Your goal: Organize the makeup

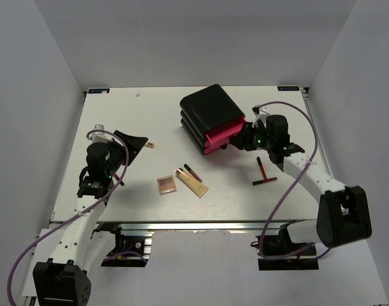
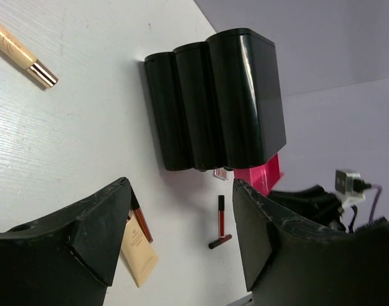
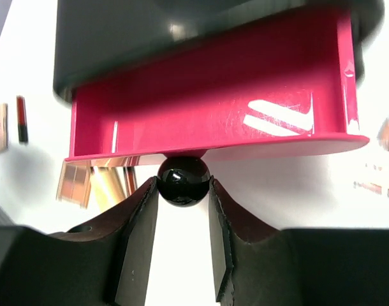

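Note:
The tan tube's cap end [image 1: 180,173] is below my left gripper and to its right in the top view, so I will swing my gripper that way and move it down around the cap end.
The makeup lies on the table: a square pinkish-brown palette [image 1: 167,185], a tan tube [image 1: 193,183], a black-and-red stick [image 1: 192,172], and two more sticks [image 1: 263,173] to the right. A tan cosmetic tube with a shiny gold end [image 1: 148,145] pokes out beside my left gripper [image 1: 132,141], which is open and empty; the tube also shows in the left wrist view [image 2: 14,48]. My right gripper [image 3: 183,186] is shut on the black knob [image 3: 183,180] of the pulled-out pink drawer [image 3: 213,108]. The palette [image 3: 73,182] lies well to the front left of the drawer.
The black three-drawer box [image 1: 210,115] stands at the back centre with its top pink drawer [image 1: 223,135] pulled out toward the right arm. The box also shows in the left wrist view [image 2: 217,102]. White walls close in the table on three sides.

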You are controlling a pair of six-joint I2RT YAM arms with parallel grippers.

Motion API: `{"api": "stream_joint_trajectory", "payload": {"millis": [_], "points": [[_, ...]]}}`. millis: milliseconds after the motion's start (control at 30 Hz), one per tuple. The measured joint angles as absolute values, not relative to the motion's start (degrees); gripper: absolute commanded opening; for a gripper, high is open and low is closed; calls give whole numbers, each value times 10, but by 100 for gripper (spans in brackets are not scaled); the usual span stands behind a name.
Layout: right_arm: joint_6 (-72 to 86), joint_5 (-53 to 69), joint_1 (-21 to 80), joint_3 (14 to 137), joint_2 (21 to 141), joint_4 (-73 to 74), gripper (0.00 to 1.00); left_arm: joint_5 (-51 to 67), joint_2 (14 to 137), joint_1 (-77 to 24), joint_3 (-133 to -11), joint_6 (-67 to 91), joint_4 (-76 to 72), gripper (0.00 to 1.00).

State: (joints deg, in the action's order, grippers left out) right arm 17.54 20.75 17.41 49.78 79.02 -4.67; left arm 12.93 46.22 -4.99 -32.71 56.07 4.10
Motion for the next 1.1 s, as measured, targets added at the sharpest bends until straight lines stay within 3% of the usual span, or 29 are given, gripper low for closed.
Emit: {"api": "stream_joint_trajectory", "payload": {"millis": [267,700,800,833,933,1100], "points": [[159,196,173,411,671,0,16,123,543,-66,-329,590,49,69],[140,186,169,400,640,47,10,49,708,-251,-424,629,101,59],[138,181,169,392,622,58,29,18,734,-275,-454,638,142,59],[137,181,169,389,618,61,44,9,743,-282,-463,642,157,59],[133,179,168,385,614,71,61,-14,772,-300,-491,654,200,59],[116,171,168,385,608,85,68,-48,854,-327,-568,671,296,60]]}}
